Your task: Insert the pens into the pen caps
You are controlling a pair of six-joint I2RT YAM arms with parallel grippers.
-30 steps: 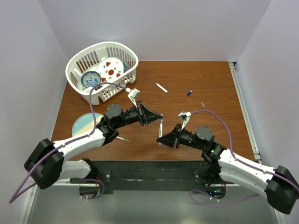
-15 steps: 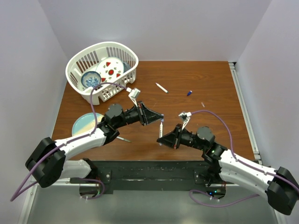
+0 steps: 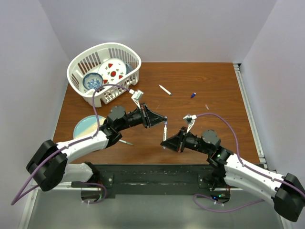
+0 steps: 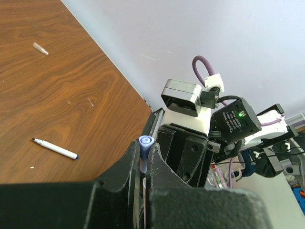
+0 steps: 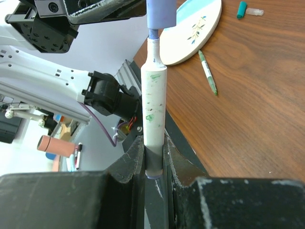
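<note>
The left gripper presses the purple cap down over the white pen's short neck next and lets go. That neck still shows between the cap and the pen's body.
My left gripper is shut on a purple pen cap. In the left wrist view the cap sticks out between the fingertips of that gripper. My right gripper is shut on a white pen and holds it upright above the table. In the right wrist view that gripper holds the pen's barrel, and the pen's tip sits at the mouth of the purple cap. A short neck still shows between cap and barrel.
A second pen, a blue cap and a small clear piece lie on the far table. A green pen and a plate are by the left arm. A white basket of dishes stands at the back left. A green cap lies beyond the plate.
Almost nothing. The right arm has shifted slightly. Both grippers keep their hold, and the pen and cap stay lined up.
</note>
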